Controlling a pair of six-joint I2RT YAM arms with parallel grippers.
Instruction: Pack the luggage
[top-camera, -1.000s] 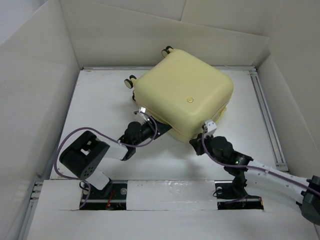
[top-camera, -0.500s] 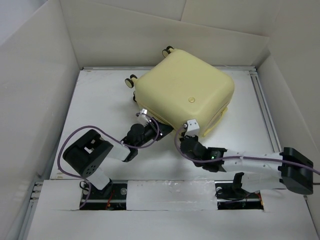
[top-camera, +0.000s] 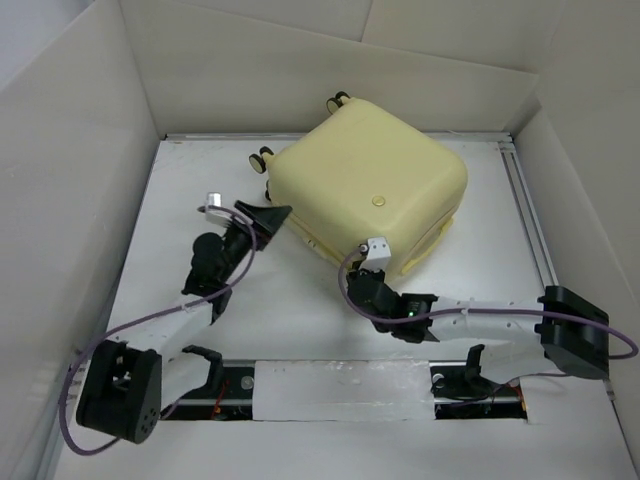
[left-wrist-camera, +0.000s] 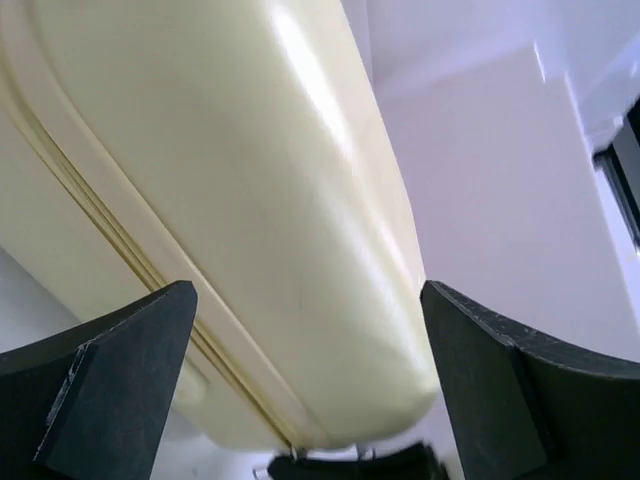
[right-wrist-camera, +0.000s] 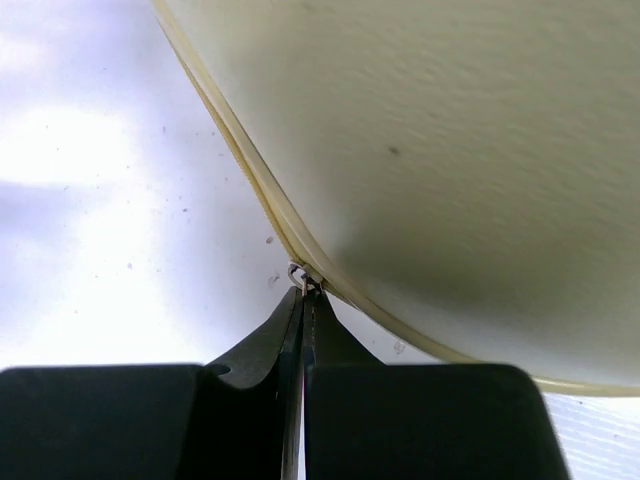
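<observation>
My left gripper will next back off the shell (left-wrist-camera: 250, 200) and then move outward onto the nearest black-rimmed wheel, because the caster wheels (top-camera: 263, 160) are farther outward than my open fingers.
The luggage (top-camera: 370, 185) is a pale yellow hard-shell case lying closed on the white table, with its caster wheels (top-camera: 263, 160) at the back left. My left gripper (top-camera: 245, 215) stands open just off the case's left corner. In the left wrist view its fingers (left-wrist-camera: 130, 350) stand wide apart and hold nothing (left-wrist-camera: 307, 300), and the shell (left-wrist-camera: 250, 200) fills the space ahead. My right gripper (top-camera: 362, 268) is at the case's front seam, shut on the small metal zipper pull (right-wrist-camera: 300, 275). The tips (right-wrist-camera: 305, 292) are pinched together under the shell (right-wrist-camera: 450, 150).
White cardboard walls (top-camera: 80, 180) enclose the table on the left, back and right. A metal rail (top-camera: 535, 230) runs along the right side. Purple cables (top-camera: 150, 325) trail from both arms over the near table.
My left gripper has opened and drawn back to the left, away from the case's front-left edge. My right gripper has slid left along the front seam, still shut.
</observation>
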